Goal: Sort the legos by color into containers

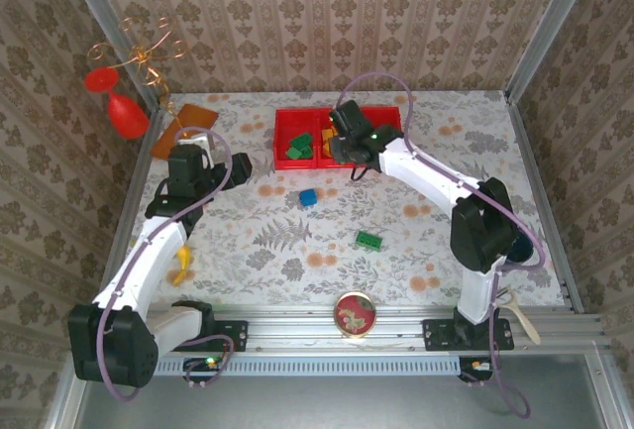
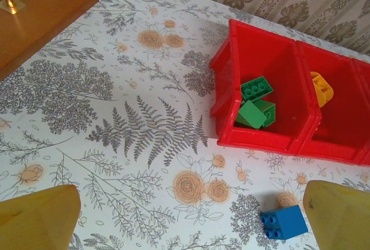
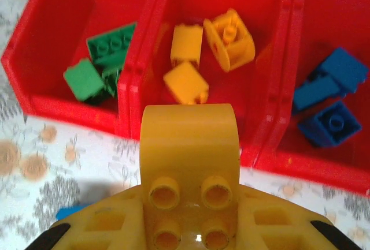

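Note:
My right gripper moves away from my base over the front side of the middle container next, then down to release the orange-yellow lego.
Three joined red containers [image 1: 297, 113] stand at the back of the table. Green legos [image 3: 101, 62] lie in the left one, orange-yellow legos [image 3: 188, 59] in the middle one, blue legos [image 3: 326, 97] in the right one. My right gripper [image 3: 189, 218] is shut on an orange-yellow lego [image 3: 189, 146] with a rounded end, held above the front wall of the middle container [image 3: 260, 146]. A blue lego [image 1: 308, 196] and a green lego [image 1: 369, 241] lie loose on the cloth. My left gripper [image 2: 191, 221] hangs open over the cloth, the blue lego [image 2: 283, 222] next to its right finger.
An orange-brown board [image 1: 183, 122] with a wire stand and red glass [image 1: 124, 112] sits at the back left. A small yellow figure [image 1: 181, 263] lies by the left arm. A round tin [image 1: 355, 312] rests at the near edge. Patterned walls close in the table.

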You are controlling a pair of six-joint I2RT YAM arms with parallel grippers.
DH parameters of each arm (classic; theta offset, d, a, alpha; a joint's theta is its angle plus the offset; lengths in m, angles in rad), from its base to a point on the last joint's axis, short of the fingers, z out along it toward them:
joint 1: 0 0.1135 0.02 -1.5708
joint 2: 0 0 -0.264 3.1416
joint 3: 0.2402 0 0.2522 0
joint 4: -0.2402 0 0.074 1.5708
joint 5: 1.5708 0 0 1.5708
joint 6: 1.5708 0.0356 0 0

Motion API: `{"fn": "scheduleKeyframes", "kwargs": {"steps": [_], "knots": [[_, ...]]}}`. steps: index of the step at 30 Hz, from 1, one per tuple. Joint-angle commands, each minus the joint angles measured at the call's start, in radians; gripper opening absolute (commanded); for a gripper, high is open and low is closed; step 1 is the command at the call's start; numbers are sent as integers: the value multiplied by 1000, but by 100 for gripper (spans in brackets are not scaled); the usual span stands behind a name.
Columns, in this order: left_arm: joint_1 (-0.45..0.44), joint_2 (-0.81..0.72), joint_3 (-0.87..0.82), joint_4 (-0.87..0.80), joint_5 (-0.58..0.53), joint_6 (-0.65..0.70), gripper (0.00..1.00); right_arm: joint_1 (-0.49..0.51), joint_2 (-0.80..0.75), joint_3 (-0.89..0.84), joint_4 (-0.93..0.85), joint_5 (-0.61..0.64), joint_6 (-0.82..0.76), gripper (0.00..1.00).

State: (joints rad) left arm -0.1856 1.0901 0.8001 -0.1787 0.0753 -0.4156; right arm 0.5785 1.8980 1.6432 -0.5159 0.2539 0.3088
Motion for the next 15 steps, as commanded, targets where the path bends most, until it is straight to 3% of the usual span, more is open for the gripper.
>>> {"fn": "scheduleKeyframes", "kwargs": {"steps": [1, 15], "knots": [[14, -30, -9, 3, 4, 1, 100, -21, 68, 63, 29, 0, -45, 16], [17, -44, -12, -5, 7, 13, 100, -85, 291, 269, 60, -45, -49, 19]]}}
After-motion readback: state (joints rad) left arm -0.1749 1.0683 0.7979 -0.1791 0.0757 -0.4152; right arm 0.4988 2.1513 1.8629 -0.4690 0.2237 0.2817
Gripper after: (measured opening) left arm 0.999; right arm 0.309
